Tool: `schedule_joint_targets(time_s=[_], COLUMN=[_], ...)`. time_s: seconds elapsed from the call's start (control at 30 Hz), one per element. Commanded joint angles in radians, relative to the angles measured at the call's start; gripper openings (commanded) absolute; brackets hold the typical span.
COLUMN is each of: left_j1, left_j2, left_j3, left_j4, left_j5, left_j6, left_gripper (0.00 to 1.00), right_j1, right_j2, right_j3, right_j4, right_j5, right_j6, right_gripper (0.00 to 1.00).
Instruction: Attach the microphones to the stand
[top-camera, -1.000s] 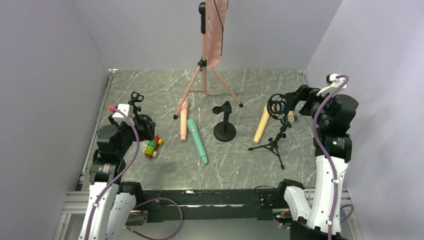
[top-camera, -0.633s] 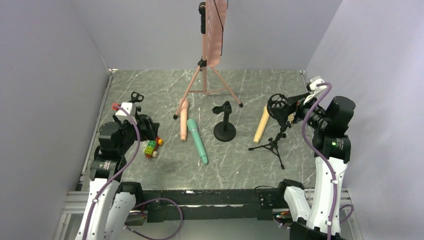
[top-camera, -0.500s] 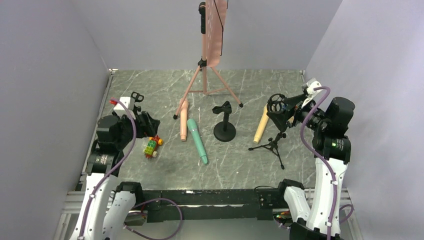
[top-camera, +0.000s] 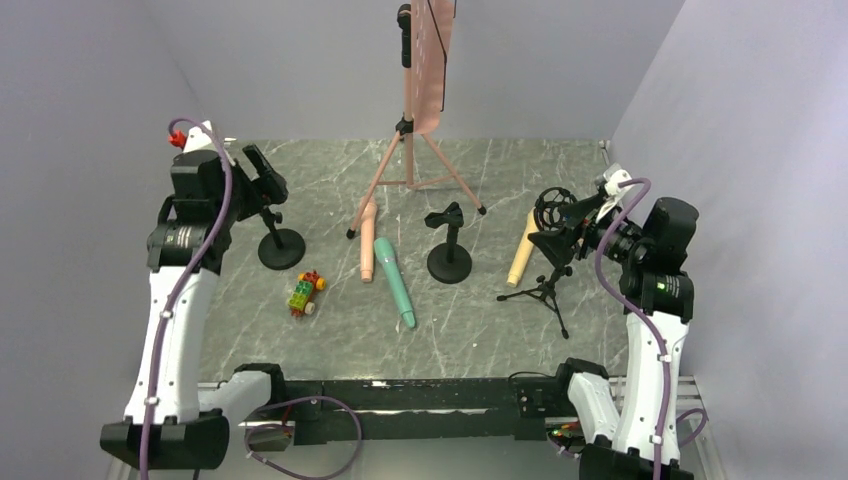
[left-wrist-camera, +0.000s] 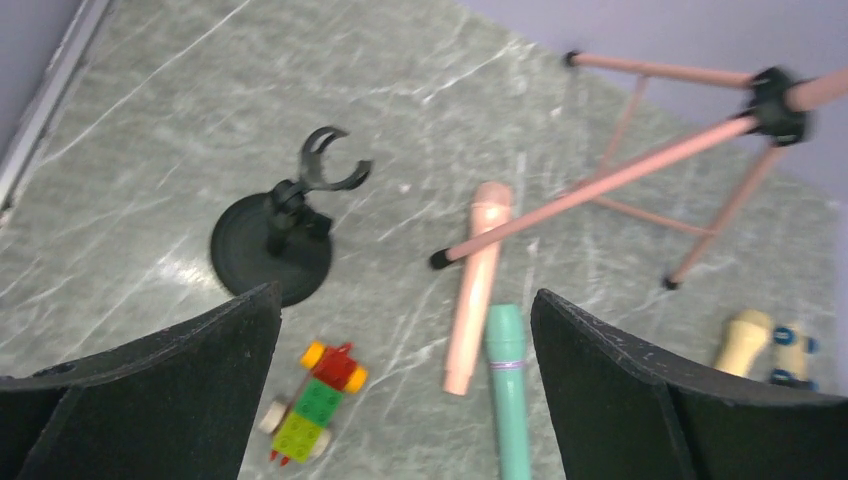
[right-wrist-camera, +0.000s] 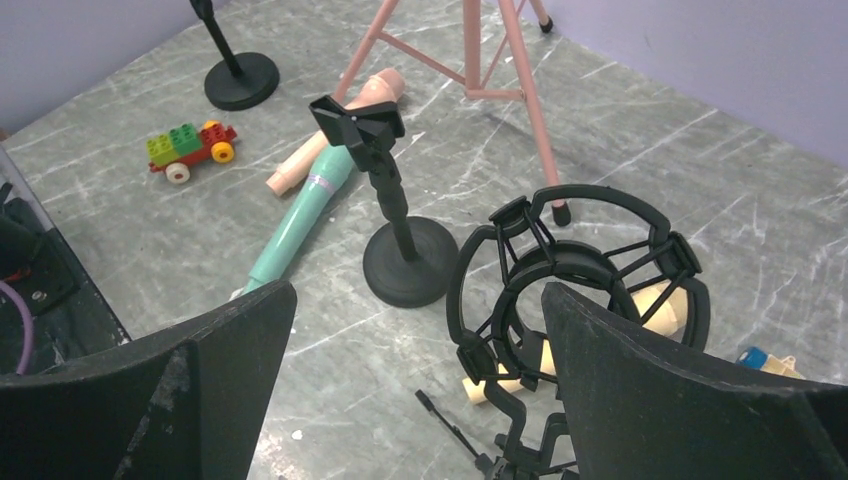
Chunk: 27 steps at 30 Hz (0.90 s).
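Observation:
My left gripper moves down to the neck joint of the stand by the toy brick car next.
Three microphones lie on the table: a pink one (top-camera: 367, 241), a teal one (top-camera: 395, 281) and a beige one (top-camera: 522, 249). A black round-base stand with a clip (top-camera: 281, 246) stands at the left, another (top-camera: 449, 258) in the middle. A black tripod stand with a ring shock mount (top-camera: 551, 213) stands at the right. My left gripper (top-camera: 262, 180) is open and empty, raised above the left stand (left-wrist-camera: 272, 247). My right gripper (top-camera: 572, 222) is open and empty, just right of the shock mount (right-wrist-camera: 575, 268). The right wrist view shows the beige microphone (right-wrist-camera: 662, 305) behind the mount.
A tall pink music stand on a tripod (top-camera: 411, 150) stands at the back; one leg tip lies by the pink microphone (left-wrist-camera: 478, 285). A small toy brick car (top-camera: 304, 293) sits near the left stand. A small blue piece (right-wrist-camera: 766, 360) lies by the beige microphone.
My left arm has risen and swung back to the left, uncovering the left round-base stand. My right gripper has tipped down and moved in toward the shock mount.

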Motion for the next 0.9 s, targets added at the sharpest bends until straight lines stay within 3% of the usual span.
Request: schedule_joint_targets(time_s=[0.0, 0.07, 0.17, 0.33, 0.57, 0.73, 0.87], left_j1=[0.005, 0.005, 0.005, 0.005, 0.139, 0.179, 0.205], left_j2=[0.02, 0.005, -0.007, 0.03, 0.112, 0.186, 0.242], left_j3=[-0.001, -0.058, -0.121, -0.191, -0.241, -0.257, -0.257], left_j4=[-0.028, 0.037, 0.083, 0.165, 0.301, 0.384, 0.412], left_j5=[-0.108, -0.039, -0.026, -0.007, 0.134, 0.228, 0.285], left_j6=[0.114, 0.297, 0.403, 0.436, 0.388, 0.392, 0.417], left_gripper=[0.99, 0.97, 0.97, 0.93, 0.92, 0.81, 0.61], right_j1=[0.0, 0.0, -0.001, -0.003, -0.004, -0.001, -0.001], right_j2=[0.007, 0.015, 0.015, 0.011, 0.019, 0.011, 0.012], right_j3=[-0.045, -0.065, -0.093, -0.142, -0.173, -0.181, -0.187], right_j4=[0.058, 0.07, 0.082, 0.097, 0.062, 0.061, 0.072], right_j5=[-0.023, -0.029, -0.011, -0.053, -0.159, -0.171, -0.137], right_j6=[-0.028, -0.042, -0.067, -0.1, -0.185, -0.16, -0.137], right_gripper=[1.0, 1.0, 1.0, 1.0, 1.0, 1.0, 1.0])
